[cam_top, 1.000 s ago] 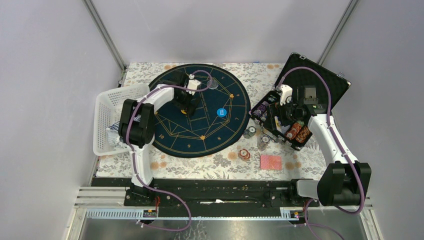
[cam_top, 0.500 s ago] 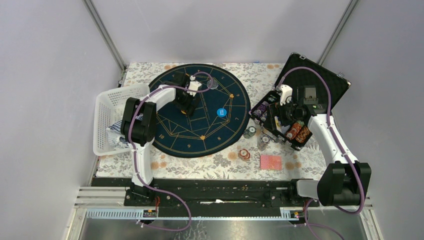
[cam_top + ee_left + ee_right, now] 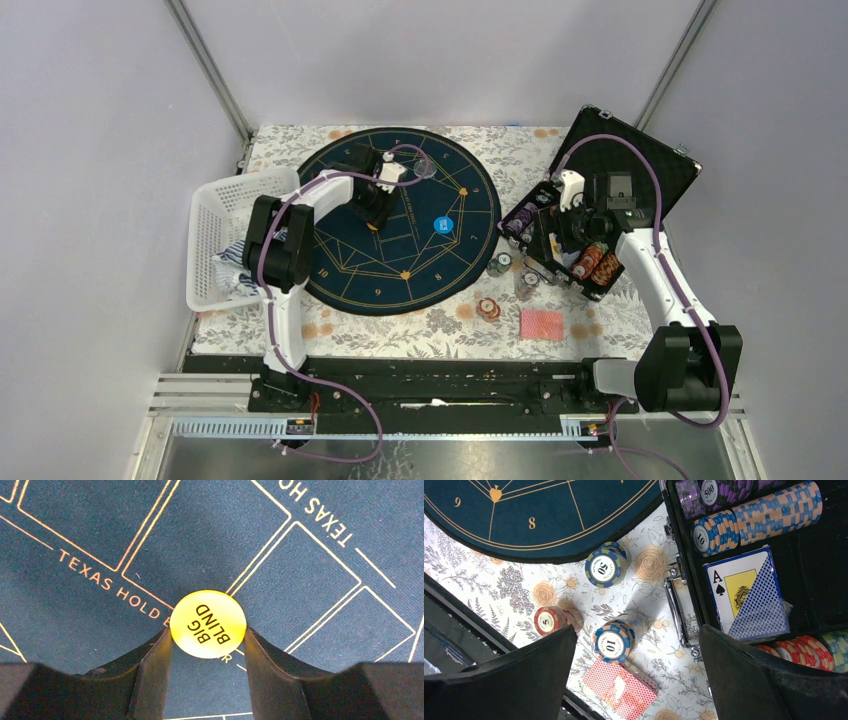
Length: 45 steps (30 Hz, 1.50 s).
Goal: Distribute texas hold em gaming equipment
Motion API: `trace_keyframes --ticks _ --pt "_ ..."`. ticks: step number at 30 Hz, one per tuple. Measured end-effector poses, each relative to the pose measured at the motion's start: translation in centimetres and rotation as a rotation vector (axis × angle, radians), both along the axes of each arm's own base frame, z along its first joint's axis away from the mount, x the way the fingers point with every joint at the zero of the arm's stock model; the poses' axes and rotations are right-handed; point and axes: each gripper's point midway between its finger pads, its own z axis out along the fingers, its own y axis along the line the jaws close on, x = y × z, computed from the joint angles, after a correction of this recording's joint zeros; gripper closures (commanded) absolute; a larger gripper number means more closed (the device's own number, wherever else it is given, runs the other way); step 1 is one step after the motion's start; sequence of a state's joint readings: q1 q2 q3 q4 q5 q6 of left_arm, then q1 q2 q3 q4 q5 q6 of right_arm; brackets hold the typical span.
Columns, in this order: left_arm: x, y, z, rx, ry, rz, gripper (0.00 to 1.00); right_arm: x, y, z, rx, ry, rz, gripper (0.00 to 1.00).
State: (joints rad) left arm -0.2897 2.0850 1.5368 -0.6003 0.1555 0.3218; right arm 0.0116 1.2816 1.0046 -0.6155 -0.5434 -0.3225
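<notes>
The left gripper moves back and to the left in the top view next, low beside the mat's basket-side seat number, to release the yellow button on bare mat.
A yellow round button (image 3: pixel 208 624) marked BIG BLIND lies on the dark-blue mat (image 3: pixel 75 525). My left gripper (image 3: pixel 208 635) is shut on it, a finger touching each side of its rim. From above, the left gripper (image 3: pixel 372 220) points down near the mat's centre and a blue button (image 3: pixel 443 225) lies to its right. My right gripper (image 3: pixel 636 630) stands open above the floral cloth. Below it are a blue-edged chip stack marked 10 (image 3: pixel 614 642), a stack marked 50 (image 3: pixel 605 567), a red stack marked 5 (image 3: pixel 546 621) and a red-backed card deck (image 3: pixel 621 687).
The black case (image 3: pixel 640 165) lies open at the right, with rows of chips (image 3: pixel 769 510) and a blue-backed deck showing an ace of spades (image 3: pixel 746 592). A white basket (image 3: pixel 225 235) stands at the left edge. The mat's rim (image 3: pixel 400 305) lies near the loose chip stacks.
The left gripper's fingers have closed in from wide open onto the yellow button. The right arm and the loose chips have not moved.
</notes>
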Motion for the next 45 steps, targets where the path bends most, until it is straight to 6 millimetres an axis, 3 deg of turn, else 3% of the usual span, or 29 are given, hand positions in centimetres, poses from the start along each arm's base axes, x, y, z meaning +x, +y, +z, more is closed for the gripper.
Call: trace_keyframes --ticks 5,14,18,27,40,45 --pt "0.2 0.7 0.6 -0.008 -0.006 0.017 0.53 0.0 0.0 0.0 0.0 0.001 0.0 0.0" --pt "-0.5 3.9 3.9 -0.022 -0.053 0.076 0.56 -0.1 0.0 -0.1 0.001 0.002 0.001 0.0" --pt "-1.8 5.5 3.9 -0.019 -0.038 0.094 0.57 -0.1 0.0 -0.1 0.001 0.003 0.001 0.0" --pt "-6.9 10.2 2.8 0.011 0.033 0.139 0.58 -0.1 0.0 -0.1 0.001 0.004 0.001 0.0" --pt "-11.1 13.8 3.6 0.005 0.057 0.167 0.59 -0.2 0.2 -0.1 0.009 0.003 0.01 0.0" --pt "-11.8 13.9 3.8 -0.003 0.05 0.15 0.59 -0.2 0.3 0.0 0.015 0.003 0.013 0.0"
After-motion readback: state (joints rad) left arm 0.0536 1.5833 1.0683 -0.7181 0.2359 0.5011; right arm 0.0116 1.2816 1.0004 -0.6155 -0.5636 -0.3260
